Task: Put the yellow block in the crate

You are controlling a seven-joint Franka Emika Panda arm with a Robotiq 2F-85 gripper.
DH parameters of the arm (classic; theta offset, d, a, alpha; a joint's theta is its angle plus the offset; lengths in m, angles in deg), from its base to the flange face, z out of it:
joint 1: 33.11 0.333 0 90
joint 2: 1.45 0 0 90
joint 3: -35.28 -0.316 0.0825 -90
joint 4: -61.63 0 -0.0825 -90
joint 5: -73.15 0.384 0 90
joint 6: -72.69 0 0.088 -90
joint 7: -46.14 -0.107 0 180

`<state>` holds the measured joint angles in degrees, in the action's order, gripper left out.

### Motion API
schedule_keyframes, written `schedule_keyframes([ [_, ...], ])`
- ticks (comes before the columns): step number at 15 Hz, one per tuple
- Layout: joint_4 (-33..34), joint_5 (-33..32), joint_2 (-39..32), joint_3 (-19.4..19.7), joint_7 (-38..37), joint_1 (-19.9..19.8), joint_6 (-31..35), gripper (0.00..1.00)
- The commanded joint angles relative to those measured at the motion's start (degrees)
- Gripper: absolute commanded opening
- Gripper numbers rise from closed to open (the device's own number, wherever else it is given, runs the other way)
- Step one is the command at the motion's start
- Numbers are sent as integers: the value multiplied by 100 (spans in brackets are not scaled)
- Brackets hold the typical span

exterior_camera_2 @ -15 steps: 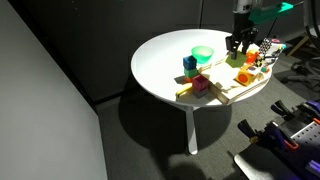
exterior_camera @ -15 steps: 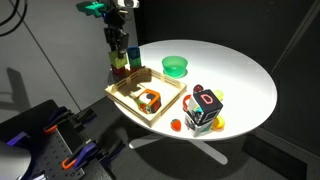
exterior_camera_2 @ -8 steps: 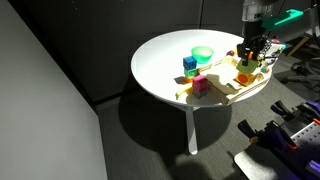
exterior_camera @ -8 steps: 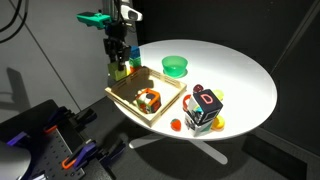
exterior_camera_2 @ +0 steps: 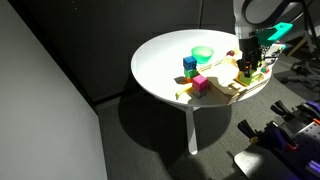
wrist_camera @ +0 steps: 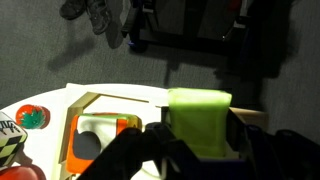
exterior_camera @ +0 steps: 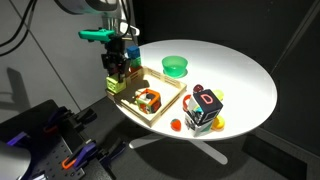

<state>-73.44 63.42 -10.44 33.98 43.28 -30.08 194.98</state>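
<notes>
My gripper should lower and shift past the crate's rim, toward the pink block's side, onto the crate's bare bottom, since the yellow block hangs over that rim.
My gripper [wrist_camera: 198, 142] is shut on the yellow block [wrist_camera: 198, 118], a yellow-green cube that fills the gap between the fingers [wrist_camera: 150, 145]. In an exterior view the gripper [exterior_camera: 116, 66] holds the block [exterior_camera: 121, 69] low over the left end of the crate [exterior_camera: 165, 108], a shallow light-wood tray. In the other exterior view the gripper [exterior_camera_2: 247, 62] hangs over the crate [exterior_camera_2: 226, 92] at the table's right side. The wrist view shows the crate's wooden rim [wrist_camera: 105, 99] just beneath the block.
An orange and red object [exterior_camera: 150, 100] lies in the crate. A green bowl [exterior_camera: 175, 66] stands behind it. A larger multicoloured letter cube [exterior_camera: 205, 108] sits near the table's front edge. A blue block [exterior_camera_2: 189, 62] on a green one and a pink block [exterior_camera_2: 200, 84] stand beside the crate.
The gripper has come down and moved over the crate's end with the yellow block still held. Nothing else on the table has moved.
</notes>
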Motion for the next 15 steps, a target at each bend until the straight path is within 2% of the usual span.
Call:
schedule_keyframes([
  [1, 178, -226, -303, -74, -88, 124, 38, 27],
  [11, 644, -360, -872, -78, -119, 363, 131, 27],
  [12, 676, -293, -908, -85, -106, 350, 154, 77],
  [13, 696, -295, -937, -82, -109, 354, 168, 79],
  [15, 734, -290, -978, -80, -114, 362, 183, 93],
])
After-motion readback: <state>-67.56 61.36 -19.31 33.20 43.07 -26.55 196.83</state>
